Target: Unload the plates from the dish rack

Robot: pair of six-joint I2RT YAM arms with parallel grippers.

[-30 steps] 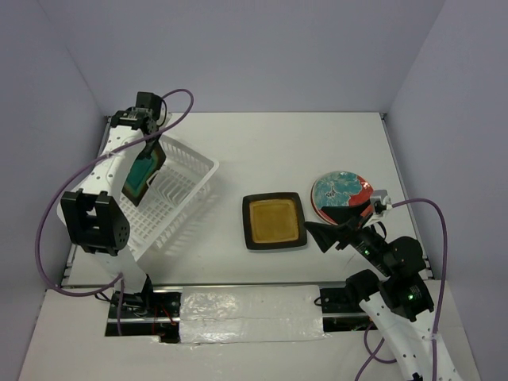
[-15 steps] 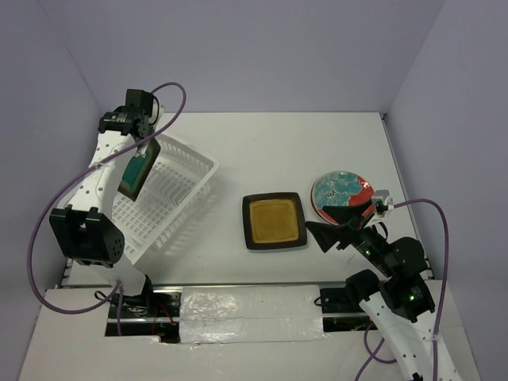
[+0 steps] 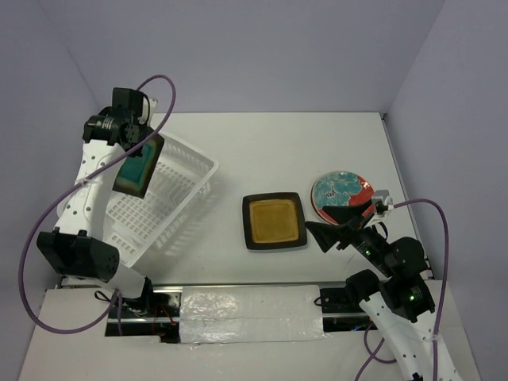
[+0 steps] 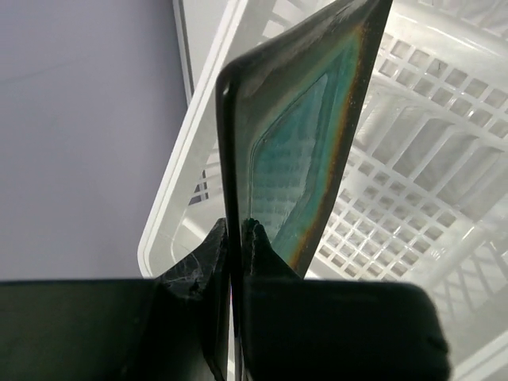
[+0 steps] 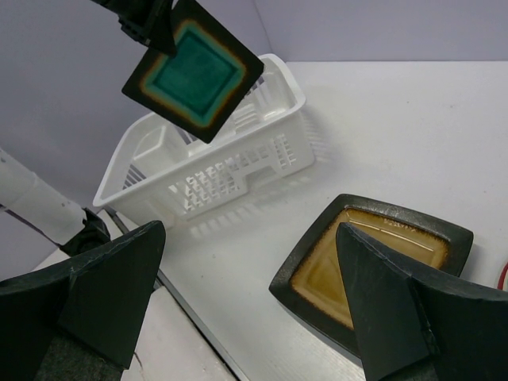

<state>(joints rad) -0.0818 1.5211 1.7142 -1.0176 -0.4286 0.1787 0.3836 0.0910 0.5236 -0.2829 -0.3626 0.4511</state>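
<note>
The left gripper will next swing to the mustard-yellow plate (image 3: pixel 275 221), which is below and to its right in the top view, bring the teal plate of the same shape down flat, and then let go of it.
My left gripper (image 3: pixel 144 141) is shut on the rim of the square teal-green plate (image 3: pixel 135 167) and holds it in the air over the white dish rack (image 3: pixel 190 163). In the left wrist view the plate (image 4: pixel 294 151) stands edge-on between my pinched fingertips (image 4: pixel 252 238), with the rack's lattice (image 4: pixel 413 159) below. The right wrist view shows the same plate (image 5: pixel 193 73) lifted above the rack (image 5: pixel 238 163). The mustard-yellow square plate (image 3: pixel 275 221) lies flat on the table. A round red and teal plate (image 3: pixel 340 193) lies at the right. My right gripper (image 3: pixel 340 231) is open and empty beside them.
The rack sits at the table's left, against the left wall (image 3: pixel 55 119). The right arm's base and purple cable (image 3: pixel 432 230) are at the near right. A taped strip (image 3: pixel 246 305) runs along the near edge. The second red plate lies under the round red and teal plate, its rim showing.
My left gripper has lifted the teal-green plate up out of the rack and carried it left. The right arm has not moved.
</note>
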